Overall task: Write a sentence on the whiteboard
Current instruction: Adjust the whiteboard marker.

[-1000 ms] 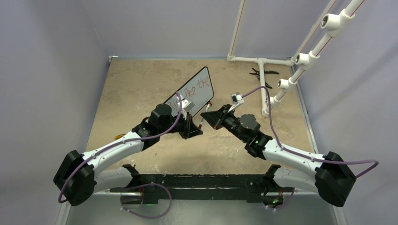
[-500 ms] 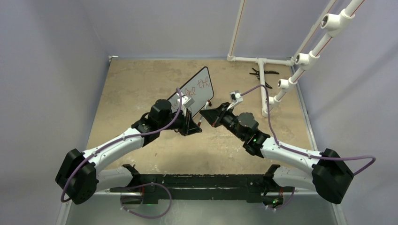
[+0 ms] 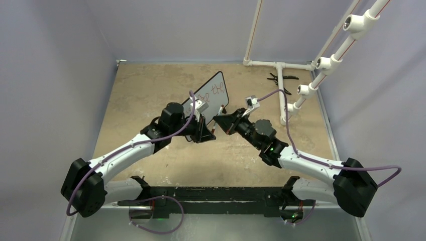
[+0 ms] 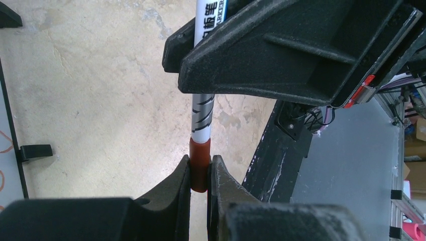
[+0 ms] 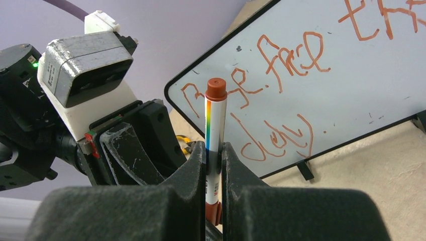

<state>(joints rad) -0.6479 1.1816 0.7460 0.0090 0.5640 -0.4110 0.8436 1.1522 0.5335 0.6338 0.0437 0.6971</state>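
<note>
I will next carry the capped marker to the right in the top view with my right gripper and down onto the bare table to release it, since the sentence (image 5: 286, 65) is written.
The whiteboard (image 3: 213, 93) stands tilted on its black feet at the table's middle back. The sentence (image 5: 286, 65) runs across it in two lines of red handwriting. My right gripper (image 5: 214, 148) is shut on the white barrel of a marker (image 5: 215, 118), just in front of the board. My left gripper (image 4: 201, 163) is shut on the marker's red cap (image 4: 199, 168), which sits at the barrel's (image 4: 203, 113) lower end. The two grippers (image 3: 205, 131) (image 3: 217, 122) meet tip to tip, right of the board's near corner. The board's edge (image 4: 6, 150) shows at the left of the left wrist view.
A white pipe frame (image 3: 281, 65) stands at the back right, with black pliers (image 3: 282, 78) lying beside it. A yellow-handled tool (image 5: 185, 145) lies on the table behind the left gripper. Purple walls close in the table on the left, back and right.
Both grippers have shifted a little back toward the board and stayed about as far apart. Both have stayed shut.
</note>
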